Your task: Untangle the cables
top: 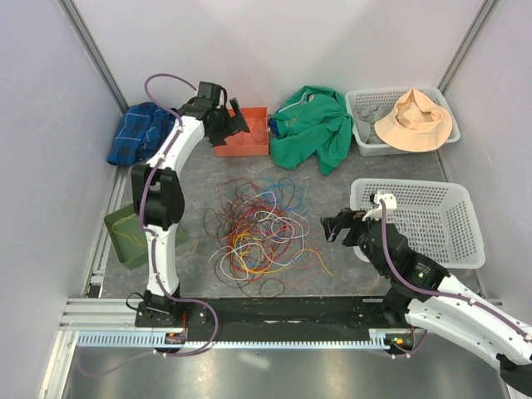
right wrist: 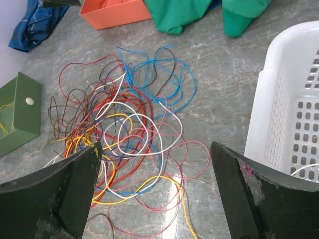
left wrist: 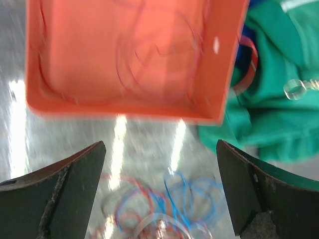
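Note:
My left gripper needs to move back from the bin (top: 241, 150) and then go down to the brown and yellow cables in the tangled pile in the middle of the table.
The cables (top: 258, 229) lie in a loose tangle of red, yellow, blue, white and pink loops on the grey table; in the right wrist view the cables (right wrist: 124, 124) spread ahead and to the left. My left gripper (top: 235, 119) hovers open over the near edge of an orange bin (top: 241, 150), with nothing between its fingers. In the left wrist view a thin red cable (left wrist: 149, 55) lies inside the orange bin (left wrist: 124, 112), and blurred blue and red cables (left wrist: 184, 199) show below my left gripper (left wrist: 160, 149). My right gripper (top: 337, 226) (right wrist: 152, 149) stands open beside the pile's right edge, holding nothing.
A white basket (top: 416, 184) sits right of the right gripper. Another basket (top: 366, 148) at the back right holds a tan hat (top: 413, 120). A green cloth (top: 314, 125) lies beside the bin, a blue plaid cloth (top: 140, 131) at back left, a green box (top: 125, 237) at left.

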`<state>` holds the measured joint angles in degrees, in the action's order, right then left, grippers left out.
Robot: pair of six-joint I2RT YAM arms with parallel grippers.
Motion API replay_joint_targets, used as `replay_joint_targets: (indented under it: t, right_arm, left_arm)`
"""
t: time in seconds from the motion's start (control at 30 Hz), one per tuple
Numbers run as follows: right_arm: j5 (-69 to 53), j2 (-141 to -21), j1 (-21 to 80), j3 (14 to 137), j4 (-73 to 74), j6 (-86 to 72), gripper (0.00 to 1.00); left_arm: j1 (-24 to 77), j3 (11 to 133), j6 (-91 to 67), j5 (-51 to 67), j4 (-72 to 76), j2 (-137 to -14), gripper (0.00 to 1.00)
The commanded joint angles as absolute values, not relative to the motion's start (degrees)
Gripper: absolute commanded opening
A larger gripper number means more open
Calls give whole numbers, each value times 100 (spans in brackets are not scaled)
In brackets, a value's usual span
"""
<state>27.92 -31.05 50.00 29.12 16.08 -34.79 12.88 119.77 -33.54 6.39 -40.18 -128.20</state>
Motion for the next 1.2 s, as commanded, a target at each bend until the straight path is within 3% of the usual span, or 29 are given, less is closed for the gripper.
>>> replay_joint_targets:
  t: [0.0,0.2,0.37,0.53,0.93,1.13,1.17]
  right_arm:
    - [2619,-2892,5001,2786,1600,-3621,98]
    - [2602,-2883,5001,2725,1591,-3569,98]
    - [2619,-2857,5001,2865,1670,-3445,98]
    - [2733,-2716,5001,2813,1863,-3454,98]
    - [2733,-2874,5010,2681,1934,-3700,98]
    - [2769,-2918,5001,2602,1934,-3744,98]
    - [2769,-2935,5001,2602,1934,-3762,98]
  left_arm:
    - [1599,11226,-3797,662,-4290,-11481,100]
    - [3198,8977,-3998,-1911,-3430,-9485,100]
    - [3436,7139,-4360,-365,-2498,-8431,99]
    - [4270,5268,-4052,-736,-1381,-7384,100]
    - [4509,3868,-5290,-1766,-1547,-7541,100]
    - [4509,3691,-5590,-1617,-1091,-8059,99]
    - [4509,3691,-5590,-1565,-1020,-8286,95]
